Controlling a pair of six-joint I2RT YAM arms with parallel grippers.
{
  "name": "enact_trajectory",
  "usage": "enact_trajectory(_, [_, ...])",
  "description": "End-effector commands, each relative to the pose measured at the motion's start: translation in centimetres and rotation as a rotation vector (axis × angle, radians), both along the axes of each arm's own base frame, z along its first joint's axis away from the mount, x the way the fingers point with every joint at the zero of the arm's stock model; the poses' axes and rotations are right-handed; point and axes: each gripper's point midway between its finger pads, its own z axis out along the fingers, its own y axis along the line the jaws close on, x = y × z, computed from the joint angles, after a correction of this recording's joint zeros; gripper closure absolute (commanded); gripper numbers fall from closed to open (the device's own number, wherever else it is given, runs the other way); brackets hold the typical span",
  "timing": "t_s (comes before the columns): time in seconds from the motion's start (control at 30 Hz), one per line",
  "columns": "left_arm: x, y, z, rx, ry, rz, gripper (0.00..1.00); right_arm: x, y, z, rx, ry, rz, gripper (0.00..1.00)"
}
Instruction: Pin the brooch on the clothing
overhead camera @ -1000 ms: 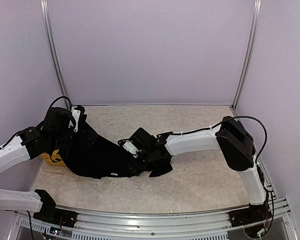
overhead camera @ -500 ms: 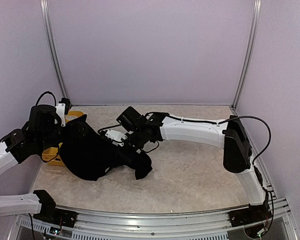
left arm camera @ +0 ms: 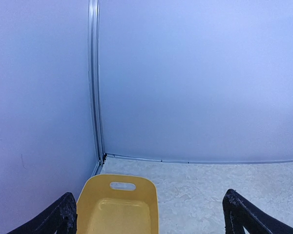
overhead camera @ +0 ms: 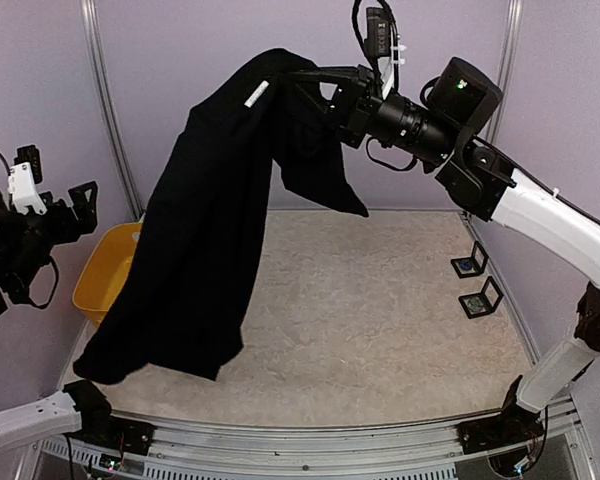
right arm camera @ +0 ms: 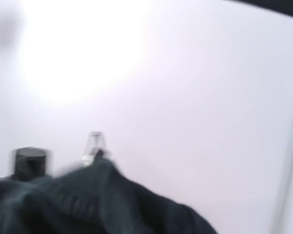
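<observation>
My right gripper needs to move down toward the bare tabletop near the black-framed items and let go of the bunch of fabric there, because that clear surface is below it.
The clothing point(overhead camera: 205, 260), a large black T-shirt, hangs in the air from my right gripper point(overhead camera: 302, 80), which is raised high at the back and shut on a bunch of the fabric. A small white label point(overhead camera: 255, 95) shows near the top of the shirt. Its lower hem dangles just above the table's front left. The right wrist view is blurred, with black fabric point(right arm camera: 88, 204) across the bottom hiding the fingers. My left gripper point(overhead camera: 52, 200) is drawn back at the far left, open and empty point(left arm camera: 151, 217), apart from the shirt. I cannot make out the brooch.
A yellow bin point(overhead camera: 105, 272) sits at the table's left edge, below the left gripper point(left arm camera: 117, 209). Two small black-framed items point(overhead camera: 467, 265) point(overhead camera: 480, 297) stand near the right edge, too small to identify. Walls enclose the back and both sides.
The right arm has swung up from the table, lifting the shirt high into the air. The left arm has pulled back left, away from the shirt, uncovering the yellow bin.
</observation>
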Motion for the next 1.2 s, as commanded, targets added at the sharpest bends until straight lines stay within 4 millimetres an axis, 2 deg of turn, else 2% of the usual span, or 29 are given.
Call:
enact_trajectory(0.0, [0.8, -0.2, 0.3, 0.05, 0.024, 0.017, 0.01, 8.4, -0.8, -6.6, -0.01, 0.339, -0.18, 1.0])
enact_trajectory(0.07, [1.6, -1.2, -0.7, 0.058, 0.06, -0.015, 0.01, 12.3, -2.1, -11.3, -0.074, 0.516, -0.326, 1.0])
enact_trajectory(0.17, [2.6, -3.5, -2.8, 0.053, 0.13, -0.1, 0.01, 16.9, -5.1, -21.5, -0.219, 0.739, -0.589, 1.0])
enact_trajectory(0.27, [3.2, -6.3, -5.6, 0.042, 0.21, -0.21, 0.04, 19.7, -9.7, -32.9, -0.387, 0.946, -0.787, 1.0])
enact_trajectory(0.33, [3.2, -9.2, -7.8, 0.054, 0.265, -0.31, 0.06, 20.7, -13.0, -39.4, -0.483, 1.067, -0.879, 0.97])
enact_trajectory(0.37, [3.0, -10.7, -8.7, 0.069, 0.285, -0.356, 0.07, 21.1, -14.4, -41.7, -0.524, 1.105, -0.915, 0.85])
enact_trajectory(0.43, [2.0, -14.1, -10.6, 0.13, 0.313, -0.456, 0.06, 22.2, -16.5, -44.9, -0.618, 1.135, -0.98, 0.49])
enact_trajectory(0.47, [1.4, -15.8, -11.6, 0.165, 0.324, -0.505, 0.06, 22.7, -17.4, -45.8, -0.683, 1.122, -1.023, 0.39])
enact_trajectory(0.5, [0.7, -17.5, -12.3, 0.195, 0.33, -0.564, 0.05, 23.3, -18.1, -46.3, -0.747, 1.105, -1.072, 0.35])
enact_trajectory(0.57, [-0.6, -20.6, -14.5, 0.261, 0.365, -0.665, 0.04, 23.8, -19.4, -46.5, -0.865, 1.055, -1.164, 0.31])
enact_trajectory(0.67, [-1.9, -23.6, -16.9, 0.311, 0.403, -0.755, 0.03, 23.5, -20.9, -45.1, -0.962, 0.962, -1.264, 0.27])
enact_trajectory(0.8, [-3.8, -27.1, -19.6, 0.379, 0.417, -0.88, 0.03, 20.4, -22.8, -45.0, -1.041, 0.955, -1.29, 0.26])
enact_trajectory(0.87, [-5.3, -29.5, -20.9, 0.434, 0.393, -0.975, 0.03, 18.2, -23.5, -46.2, -1.079, 0.983, -1.249, 0.28])
enact_trajectory(0.97, [-9.3, -34.2, -22.3, 0.595, 0.273, -1.182, 0.04, 15.6, -24.1, -48.3, -1.129, 1.025, -1.183, 0.31])
enact_trajectory(1.0, [-10.2, -36.1, -23.7, 0.662, 0.255, -1.233, 0.08, 15.0, -23.9, -48.8, -1.138, 1.025, -1.144, 0.31])
enact_trajectory(1.07, [-10.9, -40.1, -23.6, 0.69, 0.202, -1.313, 0.22, 14.1, -23.5, -49.9, -1.138, 1.036, -1.09, 0.31])
enact_trajectory(1.1, [-10.9, -42.0, -25.9, 0.737, 0.236, -1.342, 0.26, 14.0, -23.5, -50.2, -1.143, 1.033, -1.089, 0.31])
enact_trajectory(1.13, [-10.7, -43.6, -26.6, 0.757, 0.241, -1.355, 0.28, 14.0, -23.9, -50.7, -1.159, 1.027, -1.108, 0.31])
enact_trajectory(1.17, [-10.5, -45.1, -28.5, 0.803, 0.269, -1.362, 0.29, 14.2, -24.6, -51.1, -1.18, 1.021, -1.147, 0.31])
